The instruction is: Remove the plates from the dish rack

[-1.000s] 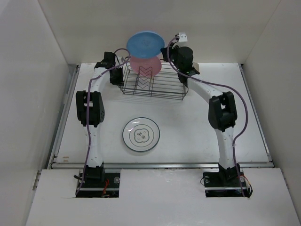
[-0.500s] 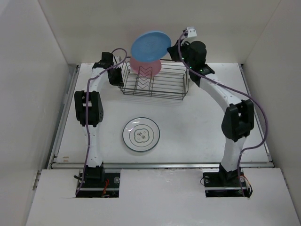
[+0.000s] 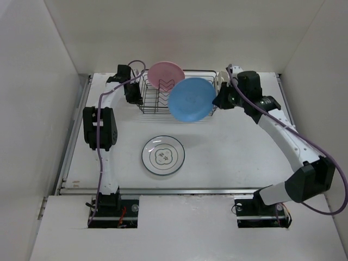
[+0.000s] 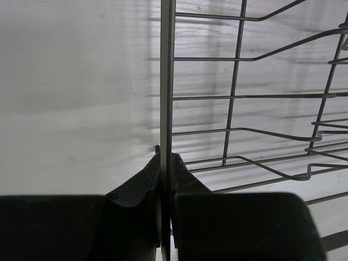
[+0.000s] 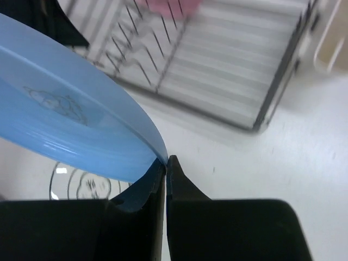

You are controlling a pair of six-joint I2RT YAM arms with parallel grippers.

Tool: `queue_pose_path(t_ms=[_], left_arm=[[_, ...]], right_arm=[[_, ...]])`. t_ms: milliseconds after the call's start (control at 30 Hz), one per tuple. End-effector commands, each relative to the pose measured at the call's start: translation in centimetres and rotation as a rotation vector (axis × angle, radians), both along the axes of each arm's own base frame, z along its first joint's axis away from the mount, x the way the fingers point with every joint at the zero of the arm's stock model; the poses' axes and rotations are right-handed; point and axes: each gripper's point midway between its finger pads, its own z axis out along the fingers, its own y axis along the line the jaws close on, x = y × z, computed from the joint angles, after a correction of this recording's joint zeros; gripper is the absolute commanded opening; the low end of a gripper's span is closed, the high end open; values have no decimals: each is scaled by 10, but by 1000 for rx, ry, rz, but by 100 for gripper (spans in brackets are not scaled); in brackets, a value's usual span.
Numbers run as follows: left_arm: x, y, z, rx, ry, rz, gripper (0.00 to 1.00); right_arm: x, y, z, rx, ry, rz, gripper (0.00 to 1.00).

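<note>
I will next move my right gripper back and down to let go of the blue plate. The bare tabletop beside the white plate is below and back from my gripper.
A blue plate hangs tilted in the air over the front of the dish rack. My right gripper is shut on its right rim, and the wrist view shows the rim pinched at the fingertips of that gripper. A pink plate stands upright in the rack's slots. My left gripper is shut on the rack's left rim wire, gripper closed around it. A white plate with a dark rim and centre motif lies flat on the table.
A cream cutlery cup hangs on the rack's right end, just behind the right wrist. White walls close in the table at the left, back and right. The white plate lies nearer the left arm's base than the right one's.
The right arm has carried the blue plate from high above the rack's back forward and rightward to its front. The pink plate stays in the rack; the left gripper keeps its hold.
</note>
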Motion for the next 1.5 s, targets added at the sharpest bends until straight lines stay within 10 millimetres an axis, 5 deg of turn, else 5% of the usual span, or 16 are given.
queue_pose_path(t_ms=[0, 200, 367, 700, 900, 1100, 1233, 1367, 1467], left_arm=[[-29, -1, 11, -16, 89, 74, 0], [-24, -1, 21, 39, 48, 66, 0], [-25, 3, 26, 59, 42, 78, 0], [-25, 3, 30, 51, 38, 97, 0], [-24, 5, 30, 64, 34, 93, 14], [-18, 5, 32, 66, 14, 86, 28], [-16, 5, 35, 69, 2, 78, 33], [-16, 6, 37, 79, -3, 61, 34], [-16, 6, 37, 85, -5, 51, 35]], right_arm=[[-44, -17, -58, -35, 256, -33, 0], [-83, -41, -150, -126, 571, -150, 0], [-88, -60, -185, -191, 684, -240, 0], [-106, -76, -237, -315, 884, -280, 1], [-105, -78, -247, -338, 903, -278, 28], [-86, -73, -216, -303, 782, -249, 44], [-69, -59, -168, -279, 621, -174, 64], [-47, -10, -84, -226, 328, -12, 97], [-23, 22, -26, -178, 89, 71, 100]])
